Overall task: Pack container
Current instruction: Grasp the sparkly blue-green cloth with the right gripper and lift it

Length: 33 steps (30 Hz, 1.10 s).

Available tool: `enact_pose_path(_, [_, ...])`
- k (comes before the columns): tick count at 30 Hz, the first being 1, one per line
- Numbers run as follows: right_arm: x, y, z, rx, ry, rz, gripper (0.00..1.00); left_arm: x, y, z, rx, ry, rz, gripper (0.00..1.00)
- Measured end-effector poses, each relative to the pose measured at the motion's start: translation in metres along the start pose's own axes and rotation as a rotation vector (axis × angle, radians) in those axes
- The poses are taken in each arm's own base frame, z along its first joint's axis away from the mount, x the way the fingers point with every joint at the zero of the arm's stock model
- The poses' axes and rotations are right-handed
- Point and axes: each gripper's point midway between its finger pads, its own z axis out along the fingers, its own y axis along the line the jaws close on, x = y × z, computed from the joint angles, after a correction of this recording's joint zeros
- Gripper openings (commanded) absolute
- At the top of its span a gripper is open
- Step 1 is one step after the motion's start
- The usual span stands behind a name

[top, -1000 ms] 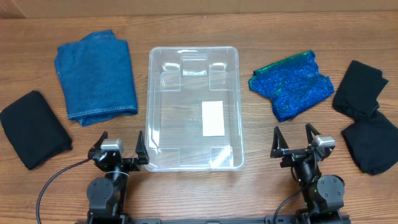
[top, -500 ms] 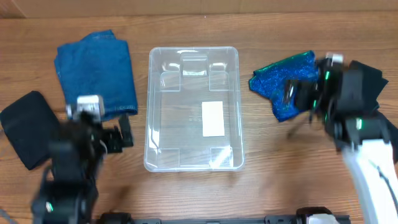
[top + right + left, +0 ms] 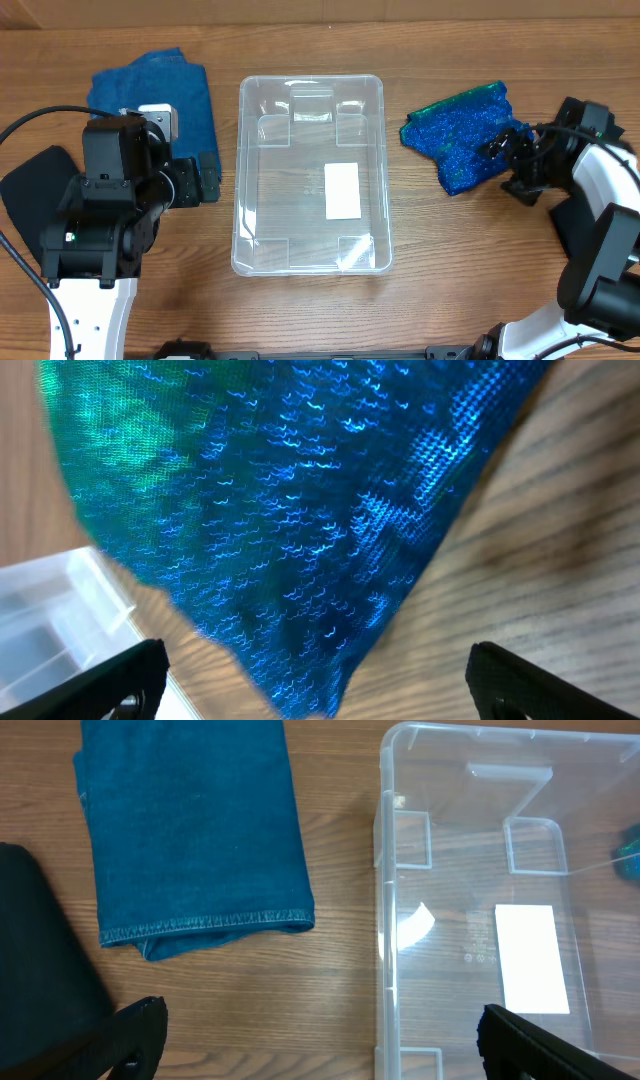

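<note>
My right gripper needs to go down next onto the sparkly cloth's edge away from the container and close. That edge is below it, between its open fingers.
The clear plastic container (image 3: 310,255) sits at the table's middle, empty, with a white label (image 3: 342,190) on its bottom; it also shows in the left wrist view (image 3: 385,920). A folded blue denim cloth (image 3: 190,95) lies to its left, also in the left wrist view (image 3: 190,830). A sparkly blue-green cloth (image 3: 455,135) lies to its right and fills the right wrist view (image 3: 300,510). My left gripper (image 3: 208,182) is open and empty between the denim and the container. My right gripper (image 3: 505,155) is open and empty at the sparkly cloth's right edge.
A black cloth (image 3: 30,195) lies at the far left, partly under my left arm, and shows in the left wrist view (image 3: 40,970). Two black cloths (image 3: 590,230) lie at the far right, partly hidden by my right arm.
Both arms rose from their rest at the front edge and moved out. The left gripper went to the denim's lower edge, the right gripper to the sparkly cloth.
</note>
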Motion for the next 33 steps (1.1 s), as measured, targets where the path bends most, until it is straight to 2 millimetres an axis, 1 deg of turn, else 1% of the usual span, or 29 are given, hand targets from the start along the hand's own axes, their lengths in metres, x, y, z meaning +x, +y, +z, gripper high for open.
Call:
enact_pose_path(1, [-0.002, -0.002, 0.008, -0.019, -0.022, 0.013, 1.00, 0.000, 0.000, 0.000, 0.000, -0.002, 0.000, 1.00])
enact_pose_path(3, [-0.004, -0.005, 0.016, -0.039, -0.050, 0.020, 1.00, -0.001, 0.000, 0.000, 0.000, -0.004, 0.000, 1.00])
enact_pose_path(7, [-0.012, -0.003, 0.018, -0.058, -0.091, 0.025, 1.00, -0.001, 0.000, 0.000, 0.001, -0.004, 0.000, 1.00])
enact_pose_path(11, [-0.016, -0.004, 0.020, -0.025, -0.119, 0.020, 1.00, -0.001, 0.000, 0.000, 0.001, -0.004, 0.000, 1.00])
enact_pose_path(13, [-0.017, 0.001, 0.028, -0.023, -0.128, 0.019, 1.00, -0.001, 0.000, 0.000, 0.001, -0.004, 0.000, 1.00])
enact_pose_path(14, [-0.019, 0.005, 0.032, -0.035, -0.132, 0.019, 0.93, -0.001, 0.000, 0.000, 0.001, -0.004, 0.000, 1.00])
enact_pose_path(15, [-0.022, 0.010, 0.034, -0.046, -0.138, 0.013, 0.70, -0.001, 0.000, 0.000, 0.001, -0.004, 0.000, 1.00])
enact_pose_path(16, [-0.024, 0.016, 0.038, -0.067, -0.139, 0.007, 0.19, -0.001, 0.000, 0.000, 0.001, -0.003, 0.000, 1.00])
enact_pose_path(17, [-0.024, 0.017, 0.040, -0.071, -0.138, 0.007, 0.08, -0.001, 0.000, 0.000, 0.001, -0.003, 0.000, 1.00])
enact_pose_path(18, [-0.022, 0.014, 0.045, -0.064, -0.121, 0.017, 0.04, -0.001, 0.000, 0.000, 0.001, -0.003, 0.000, 1.00])
enact_pose_path(19, [-0.020, 0.009, 0.050, -0.055, -0.107, 0.030, 0.04, -0.001, 0.000, 0.000, 0.001, -0.003, 0.000, 1.00])
enact_pose_path(20, [-0.019, 0.010, 0.051, -0.064, -0.099, 0.037, 0.04, 0.000, 0.000, 0.000, 0.001, -0.002, 0.000, 1.00])
enact_pose_path(23, [-0.014, 0.013, 0.050, -0.080, -0.076, 0.039, 0.04, 0.002, 0.000, 0.000, 0.000, 0.009, 0.000, 1.00])
enact_pose_path(25, [-0.008, 0.015, 0.044, -0.068, -0.052, 0.038, 0.04, 0.003, 0.000, 0.000, -0.001, 0.011, 0.000, 1.00])
enact_pose_path(26, [-0.005, 0.024, 0.031, -0.066, -0.047, 0.013, 0.04, 0.003, 0.000, 0.000, 0.000, 0.012, 0.000, 1.00])
enact_pose_path(28, [-0.009, 0.064, -0.010, -0.100, -0.104, -0.121, 0.04, 0.003, 0.000, 0.000, -0.001, 0.011, 0.000, 1.00])
enact_pose_path(29, [-0.008, 0.086, -0.034, -0.116, -0.135, -0.193, 0.04, 0.003, 0.000, 0.000, -0.001, 0.011, 0.000, 1.00])
enact_pose_path(30, [-0.006, 0.115, -0.063, -0.144, -0.187, -0.295, 0.04, 0.003, 0.000, 0.000, -0.001, 0.012, 0.000, 1.00])
enact_pose_path(31, [-0.001, 0.137, -0.086, -0.160, -0.228, -0.403, 0.04, 0.003, 0.000, 0.000, -0.001, 0.011, 0.000, 1.00])
enact_pose_path(32, [0.016, 0.184, -0.133, -0.223, -0.318, -0.558, 0.04, 0.003, 0.000, 0.000, -0.002, 0.012, 0.000, 1.00])
enact_pose_path(33, [0.034, 0.206, -0.152, -0.229, -0.348, -0.667, 0.04, 0.004, 0.003, 0.000, -0.019, 0.016, -0.017, 1.00])
